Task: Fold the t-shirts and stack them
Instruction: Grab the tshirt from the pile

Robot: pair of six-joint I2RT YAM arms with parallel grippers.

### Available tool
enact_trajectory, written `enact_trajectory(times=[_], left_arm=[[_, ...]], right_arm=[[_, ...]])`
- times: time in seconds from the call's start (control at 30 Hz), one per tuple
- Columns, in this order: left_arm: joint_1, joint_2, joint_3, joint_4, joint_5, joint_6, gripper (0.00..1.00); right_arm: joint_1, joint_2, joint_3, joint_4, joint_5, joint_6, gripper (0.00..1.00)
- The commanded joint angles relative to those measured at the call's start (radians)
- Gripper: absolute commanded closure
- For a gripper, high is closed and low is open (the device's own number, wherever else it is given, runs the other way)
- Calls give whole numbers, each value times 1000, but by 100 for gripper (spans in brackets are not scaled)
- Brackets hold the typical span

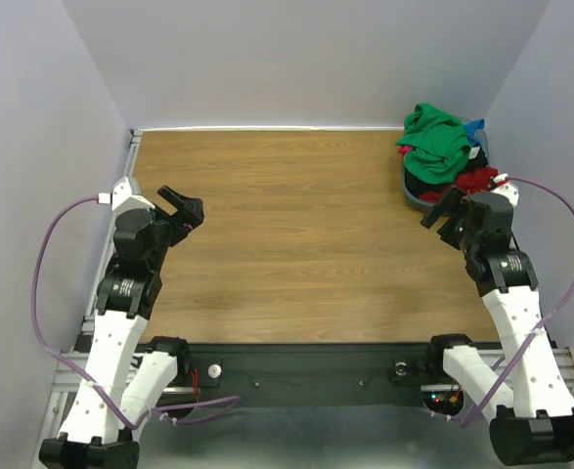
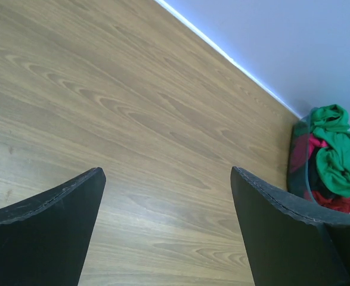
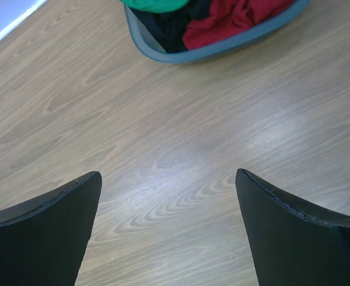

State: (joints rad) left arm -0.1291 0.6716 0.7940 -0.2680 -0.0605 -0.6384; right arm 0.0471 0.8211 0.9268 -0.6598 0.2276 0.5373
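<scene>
My right gripper moves outward over the bin (image 1: 414, 195) next and down onto the green t-shirt's edge (image 1: 461, 155) by the white tag, because this t-shirt tops the heap.
The t-shirts lie heaped in a grey-blue bin (image 1: 414, 195) at the table's far right corner. A bright green t-shirt (image 1: 435, 145) is on top, with red cloth (image 1: 477, 180) and black cloth under it. The left wrist view shows the green t-shirt (image 2: 335, 155) far to the right, and the right wrist view shows red cloth (image 3: 234, 18) in the bin (image 3: 222, 50). My left gripper (image 1: 182, 206) hovers open over the left side of the table, holding nothing. My right gripper (image 1: 445, 209) is open and empty just in front of the bin.
The wooden table (image 1: 306, 234) is boxed in by pale walls at the left, back and right. A black rail (image 1: 306, 366) with both arm bases runs along the near edge. Purple cables loop from each wrist.
</scene>
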Motion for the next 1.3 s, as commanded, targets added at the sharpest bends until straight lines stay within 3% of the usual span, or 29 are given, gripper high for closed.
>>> enact_trajectory(times=[0.0, 0.13, 0.27, 0.67, 0.83, 1.13, 1.27], left_arm=[[0, 17, 22, 56, 5, -1, 1], [0, 59, 56, 26, -33, 0, 1], [0, 91, 47, 19, -71, -4, 1], [0, -29, -41, 119, -78, -24, 1], [0, -24, -35, 109, -110, -29, 1], [2, 19, -38, 110, -117, -38, 1], [2, 51, -32, 108, -113, -34, 1]], right_arm=[[-3, -27, 46, 60, -11, -69, 0], [-3, 15, 49, 132, -11, -115, 0], [-4, 130, 139, 155, 97, -23, 0], [-10, 786, 662, 187, 369, -200, 0], [-23, 958, 791, 187, 460, -246, 2], [-96, 1107, 859, 187, 385, -223, 6], [-119, 1168, 892, 187, 316, -204, 18]])
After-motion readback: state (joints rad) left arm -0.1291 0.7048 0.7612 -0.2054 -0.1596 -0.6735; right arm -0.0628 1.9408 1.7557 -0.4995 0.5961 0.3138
